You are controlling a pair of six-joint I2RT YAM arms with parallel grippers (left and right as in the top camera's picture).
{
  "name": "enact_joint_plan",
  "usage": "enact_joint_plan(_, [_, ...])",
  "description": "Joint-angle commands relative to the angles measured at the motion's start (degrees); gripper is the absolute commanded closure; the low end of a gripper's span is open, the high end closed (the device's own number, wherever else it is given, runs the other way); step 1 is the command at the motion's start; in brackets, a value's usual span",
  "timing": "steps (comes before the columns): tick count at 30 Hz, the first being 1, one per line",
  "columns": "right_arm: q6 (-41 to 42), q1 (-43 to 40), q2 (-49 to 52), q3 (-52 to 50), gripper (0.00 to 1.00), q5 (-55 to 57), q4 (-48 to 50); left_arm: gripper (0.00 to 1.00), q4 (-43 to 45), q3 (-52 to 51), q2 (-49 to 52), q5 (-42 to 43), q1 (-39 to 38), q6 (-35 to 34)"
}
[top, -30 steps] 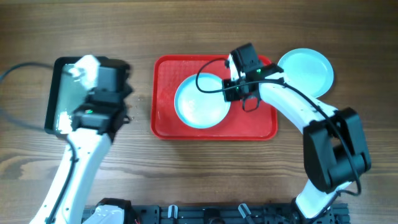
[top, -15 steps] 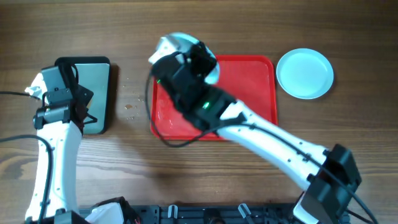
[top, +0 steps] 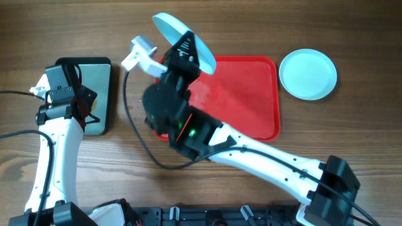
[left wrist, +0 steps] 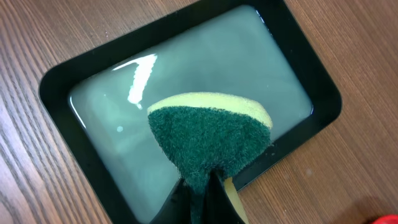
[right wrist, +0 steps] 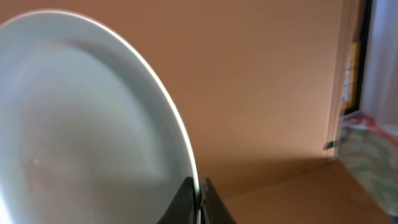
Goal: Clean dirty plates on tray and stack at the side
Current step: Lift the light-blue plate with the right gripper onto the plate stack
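The held plate goes across the tray (top: 251, 94) in my right gripper next, then comes down onto the second pale plate (top: 308, 74), turning flat because it hangs tilted on edge.
My right gripper (top: 188, 53) is shut on the rim of a pale turquoise plate (top: 177, 32) and holds it tilted on edge, high above the red tray's (top: 251, 94) far left corner. In the right wrist view the plate (right wrist: 81, 124) stands upright in the jaws (right wrist: 198, 193). A second pale plate (top: 308, 74) lies on the table right of the tray. No third plate shows. My left gripper (left wrist: 205, 196) is shut on a green and yellow sponge (left wrist: 208, 140) above the dark pan (left wrist: 56, 84).
The dark metal pan (top: 103, 69) holds cloudy liquid and stands at the left of the table under my left gripper (top: 86, 112). Small drops of water (top: 130, 107) lie on the wood between pan and tray. My right arm spans the tray's front left.
My right arm lifted the plate off the tray and carried it up and to the left, tilting it on edge. My left arm drew back to the left over the pan.
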Motion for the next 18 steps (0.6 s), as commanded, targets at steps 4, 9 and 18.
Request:
enact_joint_plan(4, [50.3,-8.6,0.2,-6.4,0.96,-19.0,-40.7,0.96,0.4,-0.2,0.3,0.3,0.3,-0.5])
enact_joint_plan(9, [58.7,-11.2,-5.2,-6.4,0.96,-24.7,-40.6,0.96,0.3,-0.2,0.3,0.3,0.3,-0.5])
enact_joint_plan(18, [56.5,-25.2,-10.7,-7.1,0.96,-57.2,-50.5,0.96,0.8,-0.2,0.3,0.3,0.3,-0.3])
